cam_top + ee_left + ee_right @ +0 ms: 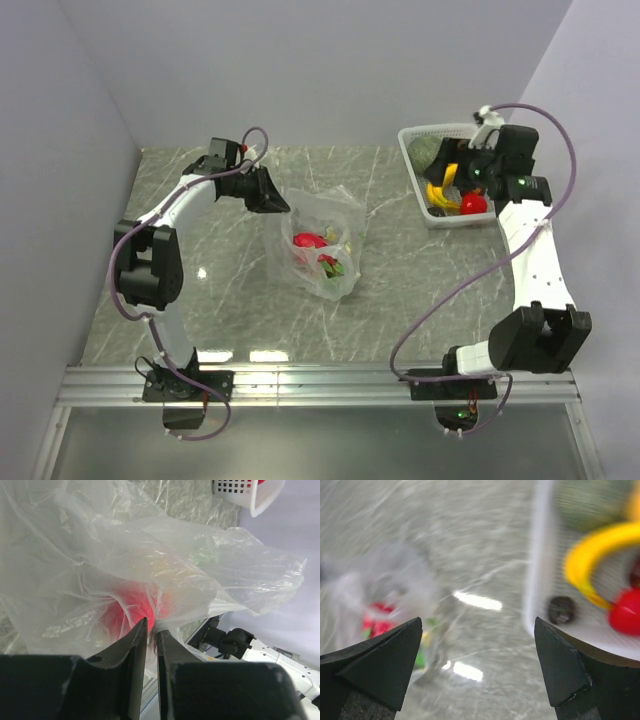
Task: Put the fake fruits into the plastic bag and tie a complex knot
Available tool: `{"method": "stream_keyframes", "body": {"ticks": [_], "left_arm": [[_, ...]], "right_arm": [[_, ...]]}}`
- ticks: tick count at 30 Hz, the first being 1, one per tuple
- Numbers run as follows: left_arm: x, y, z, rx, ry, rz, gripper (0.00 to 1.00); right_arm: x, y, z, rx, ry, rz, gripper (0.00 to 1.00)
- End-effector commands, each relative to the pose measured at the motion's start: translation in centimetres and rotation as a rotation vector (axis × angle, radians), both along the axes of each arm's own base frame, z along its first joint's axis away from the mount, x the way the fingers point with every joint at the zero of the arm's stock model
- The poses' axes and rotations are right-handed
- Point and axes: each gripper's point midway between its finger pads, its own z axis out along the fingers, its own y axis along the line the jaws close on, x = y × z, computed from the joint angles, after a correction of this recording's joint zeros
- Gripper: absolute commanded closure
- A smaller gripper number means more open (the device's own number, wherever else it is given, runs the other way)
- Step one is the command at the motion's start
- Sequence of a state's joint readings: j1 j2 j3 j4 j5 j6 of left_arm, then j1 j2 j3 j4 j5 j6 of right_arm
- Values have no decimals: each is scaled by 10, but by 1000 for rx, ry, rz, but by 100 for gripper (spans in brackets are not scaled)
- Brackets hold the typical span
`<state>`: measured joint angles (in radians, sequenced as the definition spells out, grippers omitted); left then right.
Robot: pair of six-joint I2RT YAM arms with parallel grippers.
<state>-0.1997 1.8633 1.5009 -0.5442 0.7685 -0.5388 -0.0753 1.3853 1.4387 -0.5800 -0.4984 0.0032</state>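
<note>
The banana's stem end [442,202] [585,586] is below the robot's right gripper, to its right in the wrist view, so the right gripper will next move that way and go down where the fruit gets narrow.
The plastic bag [322,240] lies crumpled mid-table with a magenta-red piece [308,241] and a smaller red and green piece [331,265] inside. My left gripper [284,204] is shut on the bag's upper left edge. In the left wrist view the jaws [151,630] pinch the film [150,555], and a red fruit [132,610] shows through it. My right gripper [458,172] is open and empty above the left side of the white basket [412,150]. The basket holds the yellow banana [440,195], the red ball [474,204] and the green melon [428,148].
The blurred right wrist view shows the open gripper [478,625], the basket wall [535,555], the banana [590,550], the red ball [626,611], a small dark object [561,610] and the bag [385,580] at left. Grey walls stand close on both sides.
</note>
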Motion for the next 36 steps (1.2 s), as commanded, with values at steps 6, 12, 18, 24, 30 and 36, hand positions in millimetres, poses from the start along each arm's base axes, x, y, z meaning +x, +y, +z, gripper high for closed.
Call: {"method": "stream_keyframes", "body": {"ticks": [6,12,18,24,30,36], "left_arm": [[4,-7,16,22,-69,-16,82],[4,-8,18,11,-75,-19,82],[4,-10,15,1,-72,-22,82],[5,-10,11,6,-62,-26,81],[4,-10,11,1,-63,-29,81],[4,-10,10,2,-66,-29,80]], "right_arm": [[69,-75,-20,-91,105,-377,9],[117,-88,-66,-168,198,-358,21],[136,-89,-113,-200,275,-335,25],[136,-86,-165,-283,343,-317,25],[135,-95,-206,-344,416,-316,25],[130,-91,-228,-348,472,-273,25]]}}
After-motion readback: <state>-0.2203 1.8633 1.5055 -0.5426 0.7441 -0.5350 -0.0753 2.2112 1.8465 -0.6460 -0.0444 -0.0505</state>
